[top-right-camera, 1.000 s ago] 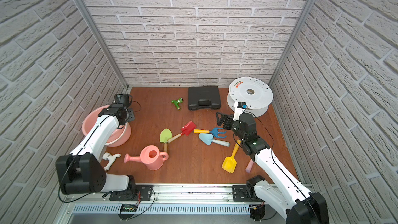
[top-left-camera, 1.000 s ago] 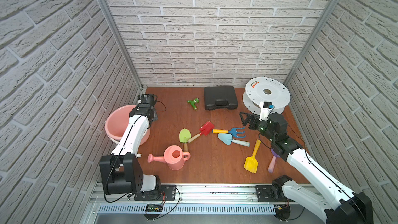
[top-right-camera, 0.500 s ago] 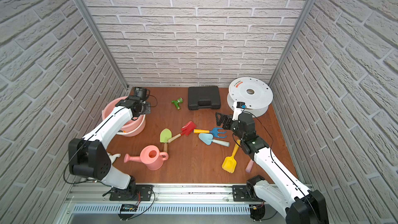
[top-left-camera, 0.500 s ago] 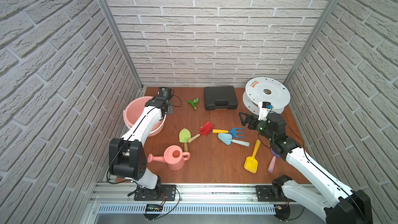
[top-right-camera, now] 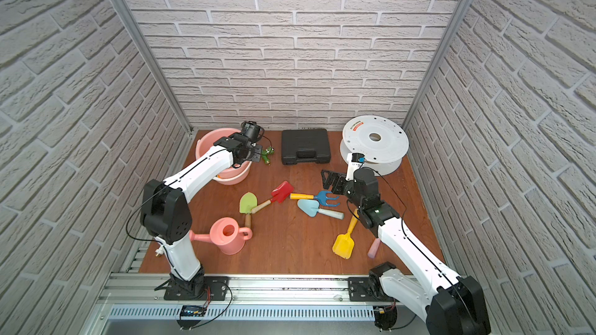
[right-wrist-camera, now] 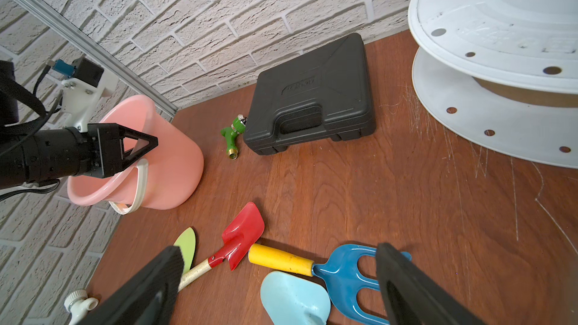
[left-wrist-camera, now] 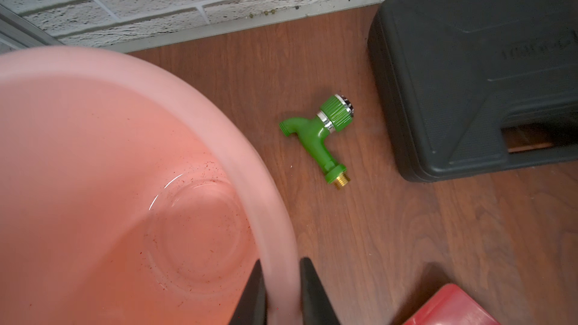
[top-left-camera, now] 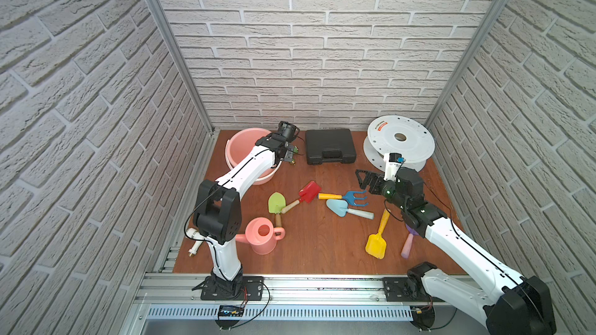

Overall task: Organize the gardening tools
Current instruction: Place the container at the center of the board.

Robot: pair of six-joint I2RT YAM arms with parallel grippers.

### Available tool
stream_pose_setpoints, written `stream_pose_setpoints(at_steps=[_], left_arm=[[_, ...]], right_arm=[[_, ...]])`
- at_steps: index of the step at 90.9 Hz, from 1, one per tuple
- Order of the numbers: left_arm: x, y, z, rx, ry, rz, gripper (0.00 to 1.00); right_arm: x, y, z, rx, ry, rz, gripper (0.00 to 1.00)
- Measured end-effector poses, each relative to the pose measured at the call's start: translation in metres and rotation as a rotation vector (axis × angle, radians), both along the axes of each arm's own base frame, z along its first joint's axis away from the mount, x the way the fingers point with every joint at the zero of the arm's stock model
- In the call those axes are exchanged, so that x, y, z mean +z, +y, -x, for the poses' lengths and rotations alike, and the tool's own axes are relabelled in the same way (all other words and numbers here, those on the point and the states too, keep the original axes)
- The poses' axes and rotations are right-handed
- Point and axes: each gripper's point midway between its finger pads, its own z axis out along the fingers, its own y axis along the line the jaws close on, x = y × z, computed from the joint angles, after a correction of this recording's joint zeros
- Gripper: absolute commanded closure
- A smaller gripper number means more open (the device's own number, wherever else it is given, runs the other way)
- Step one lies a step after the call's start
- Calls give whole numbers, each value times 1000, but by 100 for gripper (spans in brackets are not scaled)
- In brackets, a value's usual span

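Note:
The bucket [top-left-camera: 245, 143] stands apart from most tools, so my left gripper will next move it toward the black case, onto the tabletop beside it, and let go.
My left gripper [top-left-camera: 285, 153] is shut on the rim of an empty pink bucket [top-left-camera: 245, 143] at the back left; its jaws straddle the rim [left-wrist-camera: 281, 289]. Loose on the table lie a green spade [top-left-camera: 276, 203], red spade [top-left-camera: 309, 191], blue rake [top-left-camera: 354, 197] with a yellow handle, pale blue trowel [top-left-camera: 338, 208], yellow spade [top-left-camera: 376, 245], purple tool [top-left-camera: 407, 248] partly under my right arm, and pink watering can [top-left-camera: 263, 235]. My right gripper [top-left-camera: 364, 179] hangs open just behind the rake [right-wrist-camera: 350, 273], holding nothing.
A black case [top-left-camera: 330, 146] and a white reel [top-left-camera: 400, 140] stand at the back. A green tap [left-wrist-camera: 319, 132] lies between bucket and case. A white tap [top-left-camera: 195, 241] lies at the front left edge. Brick walls close three sides.
My left arm has carried the pink bucket from the left side back toward the rear corner, close to the green tap. Its jaws have stayed shut on the rim. The right arm has barely moved.

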Motion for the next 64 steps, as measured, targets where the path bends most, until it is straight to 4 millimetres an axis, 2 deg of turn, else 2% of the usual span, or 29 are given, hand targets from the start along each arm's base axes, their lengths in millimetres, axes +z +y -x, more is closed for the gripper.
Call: stream_pose_setpoints(at_steps=[18,31,46,54,64], left_arm=[[4,-15,1,-46,6,52,95],[14,-54,7,-138,15,129,95],[15,-96,9,-225,33,154,95],[12,-107,7,-247,50,145,95],[8,-111,4,-254,62,133,92]], right_arm=[[-4,1,-1,1,11,4,1],[-4,1,-1,1,12,4,1],[-4,1,-1,2,12,4,1],[-4,1,-1,2,12,4,1],[-4,1,-1,2,12,4,1]])
